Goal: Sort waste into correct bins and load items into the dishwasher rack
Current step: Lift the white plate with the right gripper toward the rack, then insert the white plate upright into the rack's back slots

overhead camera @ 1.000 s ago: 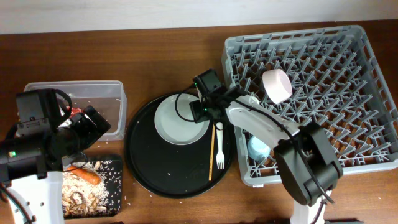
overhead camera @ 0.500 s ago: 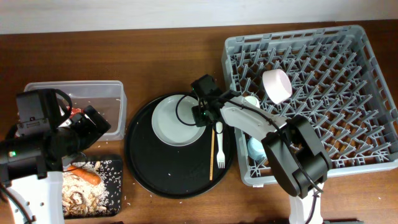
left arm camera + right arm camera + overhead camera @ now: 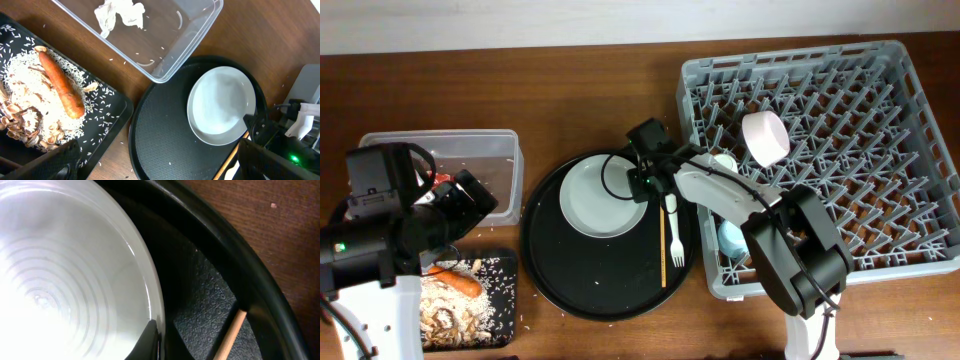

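The pegs past the cream cup are empty, so the right gripper will next lift the plate (image 3: 600, 198) from the tray and then lower it there.
The pale round plate (image 3: 600, 198) lies in the large round black tray (image 3: 570, 285). My right gripper (image 3: 642, 186) is shut on the plate's right rim (image 3: 159, 330), one finger (image 3: 149, 342) lying on the inside. A white fork (image 3: 672, 222) and a chopstick lie right of the plate. My left gripper (image 3: 160, 170) hangs open and holds nothing, above the bins. The clear tub (image 3: 197, 37) holds a white tissue (image 3: 120, 12). An orange carrot (image 3: 62, 90) lies on rice and scraps in the small black tray (image 3: 107, 107).
The grey dishwasher rack (image 3: 840, 90) fills the right side, with a cream cup (image 3: 765, 137) on its pegs and a light blue cup (image 3: 733, 238) near its front left corner. Loose rice grains dot the wooden table near the small tray.
My right gripper has closed on the plate's rim, and the plate has slid a little to the left in the round tray. The left arm has not moved.
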You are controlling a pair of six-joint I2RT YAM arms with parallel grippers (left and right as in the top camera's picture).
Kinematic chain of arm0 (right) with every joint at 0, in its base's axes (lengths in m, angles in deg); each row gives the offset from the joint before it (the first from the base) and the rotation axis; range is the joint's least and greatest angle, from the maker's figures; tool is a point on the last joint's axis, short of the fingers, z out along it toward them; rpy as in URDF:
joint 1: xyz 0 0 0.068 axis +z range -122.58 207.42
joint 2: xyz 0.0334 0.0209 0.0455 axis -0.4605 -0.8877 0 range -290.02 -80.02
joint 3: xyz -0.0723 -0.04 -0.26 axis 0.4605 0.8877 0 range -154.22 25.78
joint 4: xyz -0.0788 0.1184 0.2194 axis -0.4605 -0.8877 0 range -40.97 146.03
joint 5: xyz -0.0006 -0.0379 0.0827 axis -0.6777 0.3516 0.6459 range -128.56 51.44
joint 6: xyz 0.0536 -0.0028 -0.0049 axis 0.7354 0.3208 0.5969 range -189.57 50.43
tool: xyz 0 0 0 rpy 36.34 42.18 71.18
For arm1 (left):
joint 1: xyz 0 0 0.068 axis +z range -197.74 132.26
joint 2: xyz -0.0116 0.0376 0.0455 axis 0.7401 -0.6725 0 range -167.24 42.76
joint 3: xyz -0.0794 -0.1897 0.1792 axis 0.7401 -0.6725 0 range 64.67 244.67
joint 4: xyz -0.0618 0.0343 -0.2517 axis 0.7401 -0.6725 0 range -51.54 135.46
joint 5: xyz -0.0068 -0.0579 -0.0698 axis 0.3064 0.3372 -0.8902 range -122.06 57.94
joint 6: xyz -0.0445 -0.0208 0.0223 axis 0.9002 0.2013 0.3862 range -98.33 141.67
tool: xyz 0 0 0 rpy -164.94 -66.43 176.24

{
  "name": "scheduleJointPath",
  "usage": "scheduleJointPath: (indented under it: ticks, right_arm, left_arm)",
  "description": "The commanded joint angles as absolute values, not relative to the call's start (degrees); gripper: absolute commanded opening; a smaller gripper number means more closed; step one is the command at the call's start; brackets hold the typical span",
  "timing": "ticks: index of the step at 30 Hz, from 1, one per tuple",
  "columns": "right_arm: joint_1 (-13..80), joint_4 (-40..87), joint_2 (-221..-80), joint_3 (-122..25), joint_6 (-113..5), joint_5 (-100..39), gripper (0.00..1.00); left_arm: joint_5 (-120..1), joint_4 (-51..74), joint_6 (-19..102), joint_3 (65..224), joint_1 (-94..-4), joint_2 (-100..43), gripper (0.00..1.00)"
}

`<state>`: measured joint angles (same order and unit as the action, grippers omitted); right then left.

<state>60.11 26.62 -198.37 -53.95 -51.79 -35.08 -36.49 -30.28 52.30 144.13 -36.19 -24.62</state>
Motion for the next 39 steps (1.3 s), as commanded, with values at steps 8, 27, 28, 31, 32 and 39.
scheduleJointPath:
  ticks: [8, 27, 28, 31, 32, 39]
  right_arm:
    - [60.72, 17.33, -184.42, -59.96, -54.63, -46.55, 0.04]
    - [41.24, 3.70, -156.82, -59.93, -80.31, -106.31, 0.04]
    - [38.66, 3.70, -157.27, -59.93, -80.31, -106.27, 0.04]
    - [32.06, 3.76, -159.77, -59.89, -80.27, -97.94, 0.04]
    - [30.60, 3.76, -161.23, -59.87, -80.29, -95.21, 0.04]
    - [29.64, 3.72, -171.72, -59.83, -80.29, -94.66, 0.04]
  left_arm:
    - [-36.05, -30.31, 51.60, 145.03, -35.95, -24.24, 0.99]
    - [-36.07, -30.28, 51.60, 145.03, -35.95, -24.24, 0.99]
    - [-36.07, -30.31, 51.60, 145.03, -35.95, -24.24, 0.99]
    - [-36.07, -30.31, 51.60, 145.03, -35.95, -24.24, 0.99]
    - [-36.07, -30.31, 51.63, 145.03, -35.95, -24.24, 0.99]
    - [-36.07, -30.31, 51.60, 145.03, -35.95, -24.24, 0.99]
